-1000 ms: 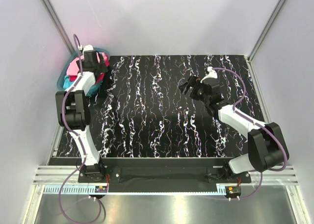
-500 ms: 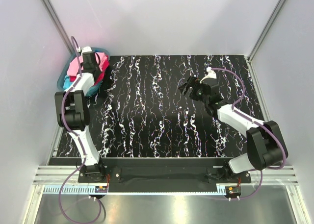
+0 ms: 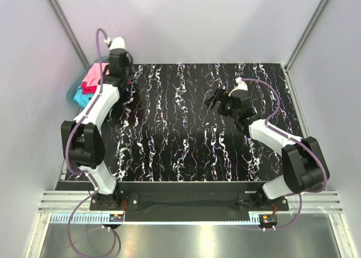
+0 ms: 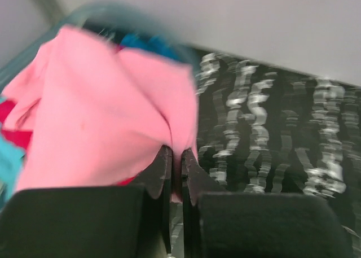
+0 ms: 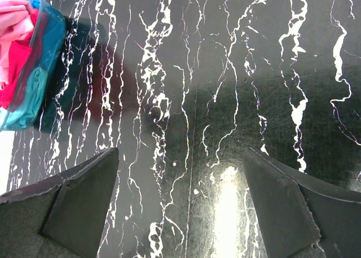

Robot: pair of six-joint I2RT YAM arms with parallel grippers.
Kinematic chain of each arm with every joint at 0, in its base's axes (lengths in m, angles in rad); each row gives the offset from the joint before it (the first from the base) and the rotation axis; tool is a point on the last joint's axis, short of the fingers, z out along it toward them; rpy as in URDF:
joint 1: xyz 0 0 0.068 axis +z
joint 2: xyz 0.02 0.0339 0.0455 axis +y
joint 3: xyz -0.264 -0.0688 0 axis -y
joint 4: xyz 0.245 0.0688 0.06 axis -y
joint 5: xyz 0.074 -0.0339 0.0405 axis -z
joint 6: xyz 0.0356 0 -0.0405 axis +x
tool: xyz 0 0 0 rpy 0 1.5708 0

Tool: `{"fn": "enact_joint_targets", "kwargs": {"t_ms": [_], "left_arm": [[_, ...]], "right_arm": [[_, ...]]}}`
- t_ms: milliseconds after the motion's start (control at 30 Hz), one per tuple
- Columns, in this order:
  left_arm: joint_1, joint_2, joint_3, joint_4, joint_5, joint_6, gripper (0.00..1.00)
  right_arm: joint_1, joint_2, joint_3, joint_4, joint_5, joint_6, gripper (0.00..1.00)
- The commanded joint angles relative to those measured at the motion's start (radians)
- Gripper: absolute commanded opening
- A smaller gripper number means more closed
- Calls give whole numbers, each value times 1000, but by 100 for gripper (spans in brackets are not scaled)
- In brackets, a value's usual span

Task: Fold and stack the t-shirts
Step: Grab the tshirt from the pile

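Observation:
My left gripper carries the fold of the pink t-shirt across next, lowers it and releases. The table's bare middle lies below and to its right in the top view.
The light pink t-shirt (image 4: 107,111) hangs pulled up out of the tub, and my left gripper (image 4: 176,159) is shut on a fold of it at its right edge. From above, the left gripper (image 3: 120,74) is raised at the tub's right side, with the pink t-shirt (image 3: 92,76) stretched toward it. Under the pink one lie a crimson red t-shirt (image 3: 90,89) and a turquoise t-shirt (image 3: 83,99). My right gripper (image 5: 180,152) hovers open over the bare black marbled table (image 5: 225,71), and from above this right gripper (image 3: 216,102) is right of centre.
The translucent blue-green tub (image 3: 74,95) sits at the table's far left corner against the wall; in the right wrist view the tub (image 5: 42,71) shows at the upper left. Pale walls close off the left, back and right sides.
The left gripper went down into the tub, closed on the pink t-shirt and has risen up and to the right with it. The right arm has barely shifted.

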Motion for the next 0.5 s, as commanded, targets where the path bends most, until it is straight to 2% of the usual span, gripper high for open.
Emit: {"fn": "enact_joint_targets", "kwargs": {"t_ms": [0, 300, 400, 467], "left_arm": [[-93, -112, 97, 13, -57, 76, 0], [-372, -251, 100, -13, -119, 97, 0], [-461, -277, 105, -29, -131, 74, 0], [-529, -293, 109, -36, -146, 76, 0]], "right_arm": [[14, 14, 41, 18, 10, -20, 99], [14, 37, 74, -16, 55, -45, 100], [14, 28, 98, -62, 127, -61, 100], [11, 20, 107, -91, 239, -71, 100]]}}
